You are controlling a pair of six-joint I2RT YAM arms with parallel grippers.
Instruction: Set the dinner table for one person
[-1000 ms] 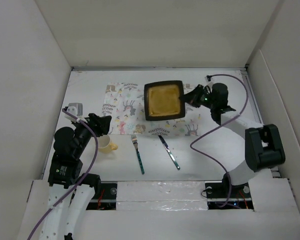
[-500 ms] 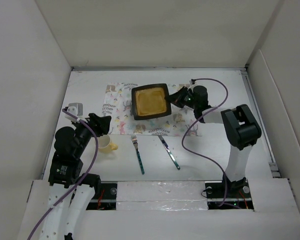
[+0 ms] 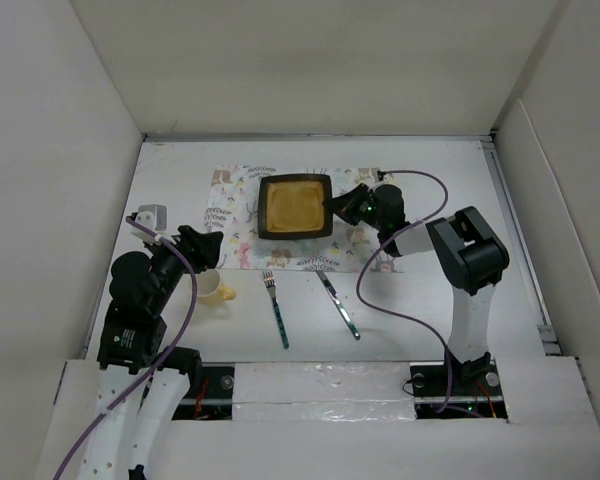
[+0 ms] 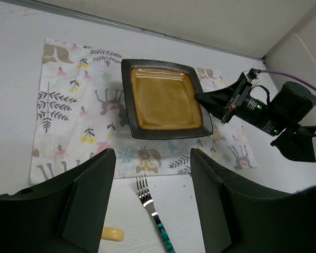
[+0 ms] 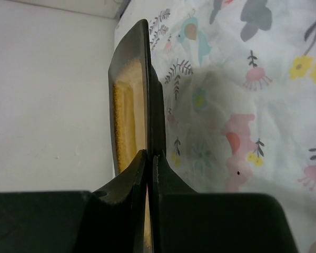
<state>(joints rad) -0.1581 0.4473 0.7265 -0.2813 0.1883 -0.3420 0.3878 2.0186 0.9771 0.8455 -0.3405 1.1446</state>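
My right gripper brings the plate down onto the placemat next and releases the plate's rim. The plate is already above the middle of the placemat (image 5: 201, 150).
A square dark plate (image 3: 296, 207) with a yellow-brown inside is over the middle of the animal-print placemat (image 3: 238, 215) on the white dinner table (image 3: 430, 300). My right gripper (image 3: 338, 207) is shut on the plate's right rim. The right wrist view shows that rim (image 5: 147, 89) edge-on, pinched between the jaws (image 5: 150, 155). My left gripper (image 3: 205, 250) hovers open and holds nothing. Between its fingers (image 4: 152, 158) I see the fork (image 4: 150, 203), the plate (image 4: 166, 99) and the placemat (image 4: 68, 116). A yellow cup (image 3: 216, 291) stands just below it.
A fork (image 3: 277, 308) and a knife (image 3: 338, 303), both with green handles, lie side by side on the table in front of the placemat. Pale upright panels (image 3: 70, 150) wall the table on the left, back and right.
My right gripper has carried the plate leftwards, from the placemat's right part to its middle, and its arm has folded in. The left arm has not moved.
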